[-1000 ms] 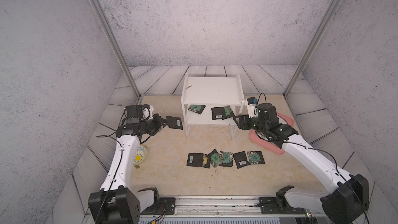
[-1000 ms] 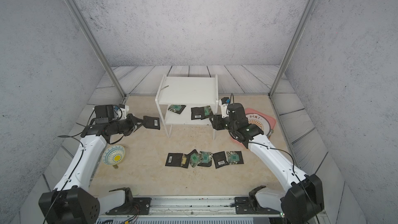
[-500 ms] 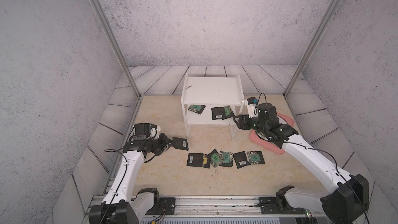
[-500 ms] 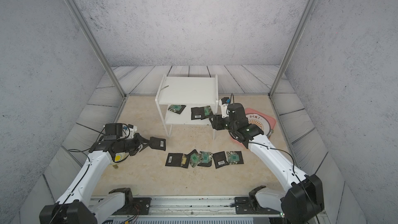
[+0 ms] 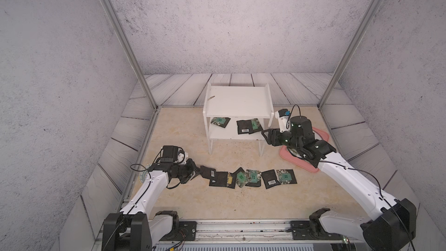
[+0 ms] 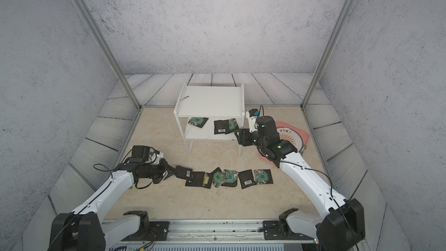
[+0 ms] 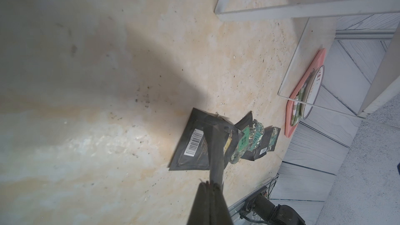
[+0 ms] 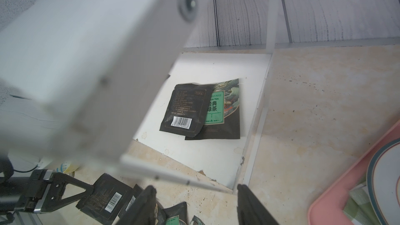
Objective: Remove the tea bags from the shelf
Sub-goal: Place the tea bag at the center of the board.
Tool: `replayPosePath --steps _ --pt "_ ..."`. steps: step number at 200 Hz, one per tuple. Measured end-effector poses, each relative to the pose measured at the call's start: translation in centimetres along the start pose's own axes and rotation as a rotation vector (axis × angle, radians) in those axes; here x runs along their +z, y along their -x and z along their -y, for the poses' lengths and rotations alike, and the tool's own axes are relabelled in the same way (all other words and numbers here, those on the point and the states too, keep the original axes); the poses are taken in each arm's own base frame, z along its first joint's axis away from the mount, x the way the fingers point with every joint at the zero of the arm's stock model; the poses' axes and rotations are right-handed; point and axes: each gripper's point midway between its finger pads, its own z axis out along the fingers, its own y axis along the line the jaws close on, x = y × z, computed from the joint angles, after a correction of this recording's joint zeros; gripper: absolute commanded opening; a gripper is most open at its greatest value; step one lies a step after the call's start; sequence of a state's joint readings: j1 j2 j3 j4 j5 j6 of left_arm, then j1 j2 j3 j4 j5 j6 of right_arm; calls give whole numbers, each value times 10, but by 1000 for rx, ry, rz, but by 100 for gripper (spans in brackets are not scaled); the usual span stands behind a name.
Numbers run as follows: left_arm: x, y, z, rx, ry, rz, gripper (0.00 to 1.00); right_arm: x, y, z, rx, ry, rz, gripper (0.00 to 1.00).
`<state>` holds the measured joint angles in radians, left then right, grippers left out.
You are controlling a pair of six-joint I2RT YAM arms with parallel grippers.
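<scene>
The held tea bag hangs above the end tea bag's barcode side (image 5: pixel 213 181) (image 7: pixel 191 142). So my left gripper next moves down and toward the row of tea bags to that side for the release.
The white shelf (image 5: pixel 237 100) stands at the back; its lower tier holds three tea bags: one green-faced (image 5: pixel 220 121) and an overlapping pair (image 5: pixel 246 126) (image 8: pixel 186 109). Several more tea bags (image 5: pixel 251 177) lie in a row on the floor in front. My left gripper (image 5: pixel 198 171) (image 7: pixel 213 183) is shut on a black tea bag (image 5: pixel 208 172) (image 7: pixel 216 148), held low over the row's left end. My right gripper (image 5: pixel 265 134) (image 8: pixel 195 191) stands open and holds nothing, by the shelf's front right leg at lower-tier height.
A pink tray (image 5: pixel 321 136) with a round plate (image 6: pixel 288 136) sits under my right arm. A small patterned dish (image 5: pixel 143 176) lies beneath my left arm. Metal frame posts (image 5: pixel 135 59) stand at the back corners, and a rail (image 5: pixel 241 225) runs along the front edge.
My left arm has carried the tea bag from beside the shelf's left side forward and down to the row's left end. My right gripper has stayed by the shelf, open as it was.
</scene>
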<state>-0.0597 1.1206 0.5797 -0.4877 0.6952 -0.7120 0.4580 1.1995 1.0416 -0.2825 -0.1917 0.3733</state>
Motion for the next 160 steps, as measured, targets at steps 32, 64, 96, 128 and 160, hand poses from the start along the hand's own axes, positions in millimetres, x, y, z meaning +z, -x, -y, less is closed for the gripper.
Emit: replayPosePath --steps 32,64,96,128,160 --pt "11 -2 -5 4 21 -22 0 -3 1 -1 -1 2 7 62" --pt "17 0 -10 3 39 -24 0 -2 -1 0 0 0 1 62" --pt "23 1 -17 -6 64 -32 0 -2 -2 0 0 -1 -1 62" --pt "26 -1 -22 -6 92 -41 4 -1 -6 2 2 -5 -10 62" --pt "26 -4 -27 -2 122 -44 22 0 -9 4 4 -12 -17 62"
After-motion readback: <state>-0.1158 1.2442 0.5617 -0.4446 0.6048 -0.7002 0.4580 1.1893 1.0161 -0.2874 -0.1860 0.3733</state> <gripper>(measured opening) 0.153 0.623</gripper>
